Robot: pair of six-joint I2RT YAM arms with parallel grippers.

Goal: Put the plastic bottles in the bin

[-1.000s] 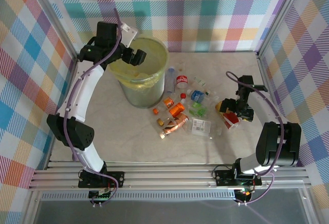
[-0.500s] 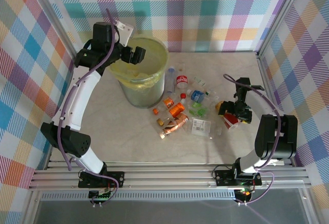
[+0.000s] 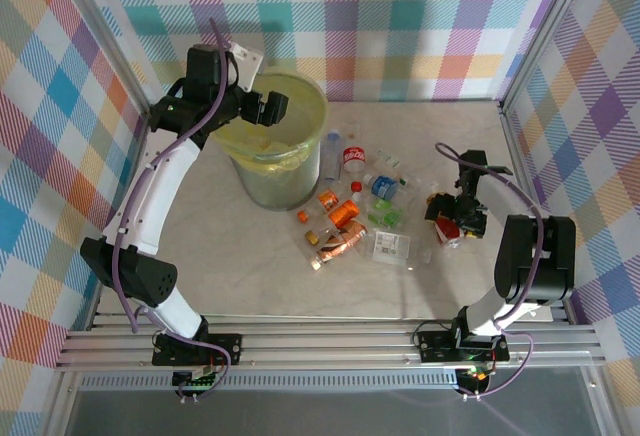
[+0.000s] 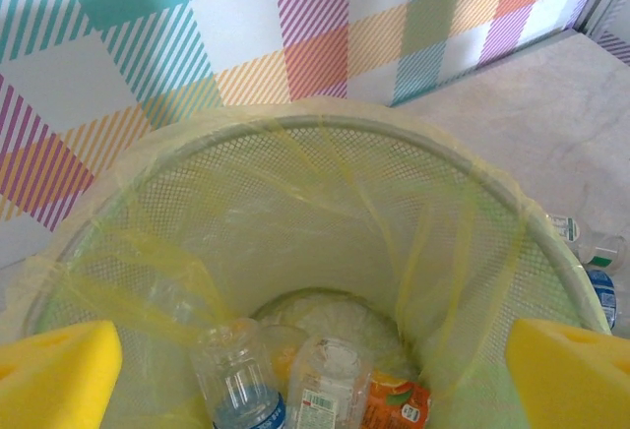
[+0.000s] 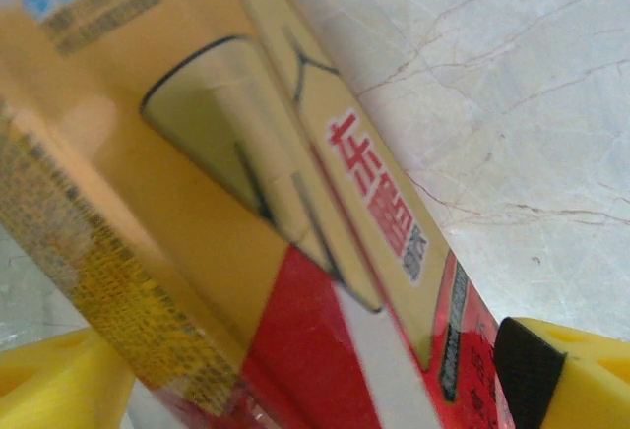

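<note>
Next, my right gripper goes down a little further over the bottle's red-and-yellow label (image 3: 447, 226) (image 5: 295, 321) just below it and closes, since the open fingers already are on both sides of the bottle.
The bin (image 3: 278, 184), lined with a yellow bag, stands at the back left, and my left gripper (image 3: 268, 108) hangs open over its mouth. In the left wrist view the bin's rim (image 4: 325, 129) rings three plastic bottles at the bottom: a blue-labelled one (image 4: 236, 375), a white-labelled one (image 4: 325, 380) and an orange-labelled one (image 4: 396, 404). Both yellow pads (image 4: 54, 375) are far apart with nothing between them. My right gripper (image 3: 458, 218) is down on a red-and-yellow drink bottle (image 3: 445, 230) at the right. That bottle (image 5: 197, 203) lies between the open jaws, a pad (image 5: 576, 380) on each side.
Several more bottles lie in a loose heap mid-table: a red-labelled one (image 3: 353, 155), a blue one (image 3: 382, 186), an orange one (image 3: 345, 211), a green one (image 3: 385, 218). A tall clear bottle (image 3: 332, 151) stands against the bin. Checked walls and a metal frame (image 3: 520, 146) close in the sides.
My right gripper has settled a little lower and further in around the red-and-yellow bottle. The left arm has shifted slightly but stays over the bin.
</note>
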